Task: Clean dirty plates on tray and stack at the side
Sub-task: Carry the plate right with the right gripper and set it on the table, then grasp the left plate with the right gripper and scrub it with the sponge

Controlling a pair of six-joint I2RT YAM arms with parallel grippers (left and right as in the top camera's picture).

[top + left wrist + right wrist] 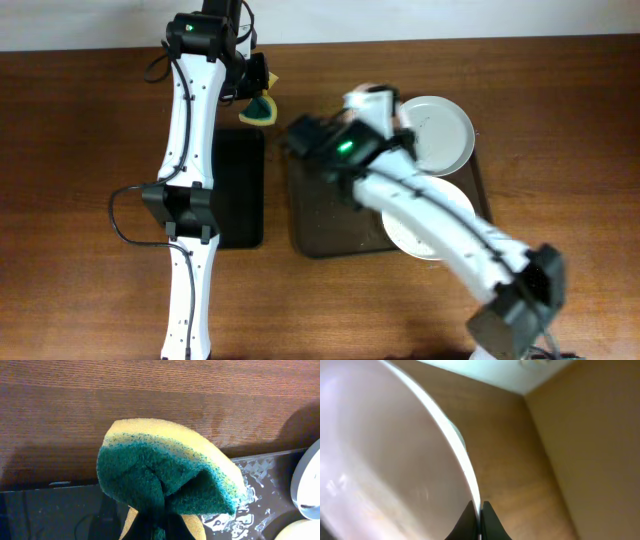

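The clear tabletop lies below, to the right in the overhead view, so next my right gripper will move past the tray, then down, and let go of the plate there.
My left gripper [254, 92] is shut on a yellow and green sponge [262, 108] and holds it above the table beyond the tray's far left corner. The sponge fills the left wrist view [165, 470], with the fingers [159, 530] below it. My right gripper [385, 112] is shut on the rim of a white plate [366, 99], lifted and tilted on edge over the dark brown tray [320, 215]. In the right wrist view this plate [385, 460] fills the left side, with its rim pinched between the fingers [480, 510]. A second plate [440, 130] lies at the tray's far right. A third [428, 225] lies nearer, partly under my right arm.
A smaller black tray [240, 190] lies left of the brown tray, partly under my left arm. The brown tray's wet surface shows in the left wrist view [250, 505]. Bare wooden table surrounds both trays.
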